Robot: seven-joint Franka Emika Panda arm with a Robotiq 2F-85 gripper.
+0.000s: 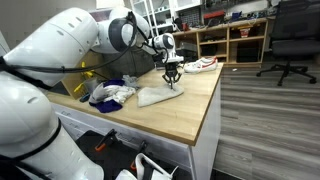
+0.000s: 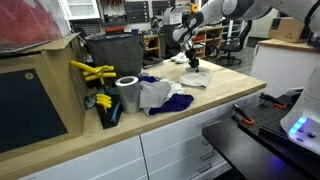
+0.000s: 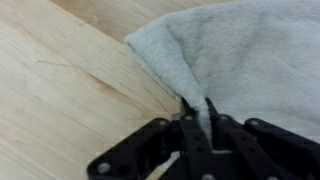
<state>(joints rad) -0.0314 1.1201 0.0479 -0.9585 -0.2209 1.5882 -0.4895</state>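
Note:
The gripper lifts the towel's fold next, tilting, then lowers it over the towel's flat part (image 1: 154, 96) (image 3: 262, 60) and releases, since that part stretches from the gripper toward the heap of cloths.
A pale grey towel (image 3: 250, 55) lies flat on the wooden table (image 3: 60, 90). In the wrist view my gripper (image 3: 198, 108) comes in from the bottom, its two dark fingers pinched together on a raised fold at the towel's left edge. In both exterior views the gripper (image 1: 172, 74) (image 2: 194, 66) reaches down onto the towel (image 1: 158, 96) (image 2: 196, 78) in the middle of the tabletop. The fingertips are partly buried in the cloth.
A heap of white and blue cloths (image 1: 108, 93) (image 2: 160, 95) lies beside the towel. A metal can (image 2: 127, 93), yellow-handled tools (image 2: 92, 72) and a dark bin (image 2: 113, 50) stand at one end. A white and red item (image 1: 203, 64) lies at the far edge.

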